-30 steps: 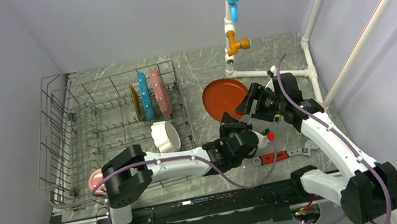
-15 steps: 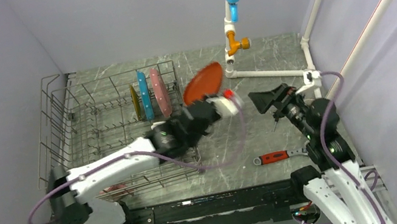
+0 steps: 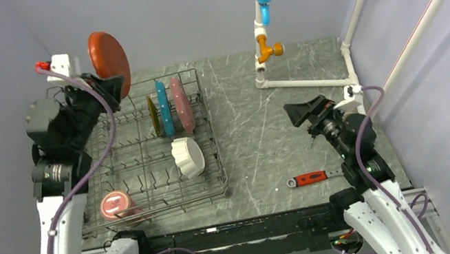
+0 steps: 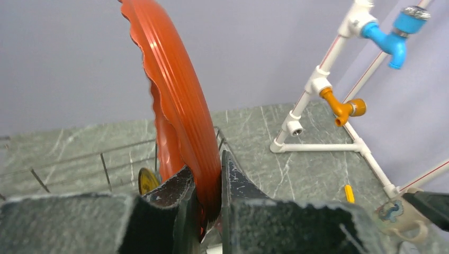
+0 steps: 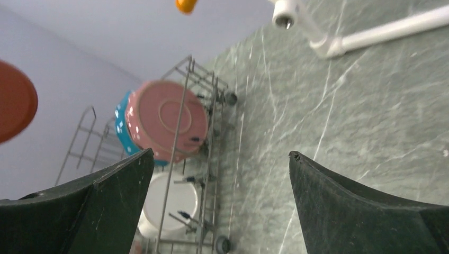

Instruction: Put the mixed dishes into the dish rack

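Observation:
My left gripper tips downward next, before it lowers the red-brown plate into the rack, empty beside the yellow-edged dish, away from the blue plate.
My left gripper point(image 3: 107, 86) is shut on the lower rim of the red-brown plate point(image 3: 109, 61) and holds it on edge, high above the far left corner of the dish rack point(image 3: 59, 151). In the left wrist view the fingers point(image 4: 235, 177) pinch the plate point(image 4: 174, 95). In the rack a yellow-edged dish point(image 3: 153, 115), the blue plate point(image 3: 164, 107) and the pink plate point(image 3: 181, 104) stand upright, the white bowl point(image 3: 187, 156) lies at the right and the pink mug point(image 3: 115, 206) at the near left. My right gripper point(image 3: 304, 113) is open and empty above the table. The cream cup is at the lower right of the left wrist view.
A red-handled wrench point(image 3: 315, 176) lies on the table near the right arm's base. A white pipe frame with blue and orange fittings point(image 3: 267, 43) stands at the far right. A small yellow tool point(image 4: 348, 193) lies near it. Walls close in on three sides.
The left arm has swung the red-brown plate from the table's middle up and left, to high above the rack's far left corner. The right gripper let go earlier, drew back and has since risen and opened wider.

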Robot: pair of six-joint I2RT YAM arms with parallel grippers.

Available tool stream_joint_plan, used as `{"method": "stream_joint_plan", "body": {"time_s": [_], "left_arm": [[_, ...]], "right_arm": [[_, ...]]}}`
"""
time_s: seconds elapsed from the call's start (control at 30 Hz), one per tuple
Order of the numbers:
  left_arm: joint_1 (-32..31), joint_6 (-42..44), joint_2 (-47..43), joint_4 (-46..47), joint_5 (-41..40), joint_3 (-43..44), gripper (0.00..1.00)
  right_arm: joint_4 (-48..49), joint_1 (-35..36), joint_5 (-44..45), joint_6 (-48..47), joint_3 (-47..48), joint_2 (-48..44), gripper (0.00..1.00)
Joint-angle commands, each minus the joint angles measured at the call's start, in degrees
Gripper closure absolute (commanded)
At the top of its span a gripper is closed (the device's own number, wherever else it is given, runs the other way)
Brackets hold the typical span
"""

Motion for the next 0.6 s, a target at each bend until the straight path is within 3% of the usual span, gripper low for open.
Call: {"method": "stream_joint_plan", "body": {"time_s": [0.0, 0.17, 0.3, 0.57], "left_arm": [[14.8, -9.3, 6.7, -6.3, 23.8, 0.6, 1.00], [23.2, -7.4, 10.0, -5.5, 28.7, -4.2, 1.00], [23.7, -4.2, 13.2, -7.4, 30.5, -6.8, 1.00], [23.7, 2.2, 13.0, -9.0, 23.1, -11.2, 1.00]], "right_arm": [[3.8, 0.0, -14.8, -5.4, 5.1, 8.6, 0.00], [0.4, 0.1, -21.9, -8.6, 9.8, 17.0, 0.00], [1.6, 0.1, -22.6, -8.8, 9.2, 17.9, 0.00], [4.9, 0.1, -24.5, -7.4, 9.5, 23.1, 0.00]]}}
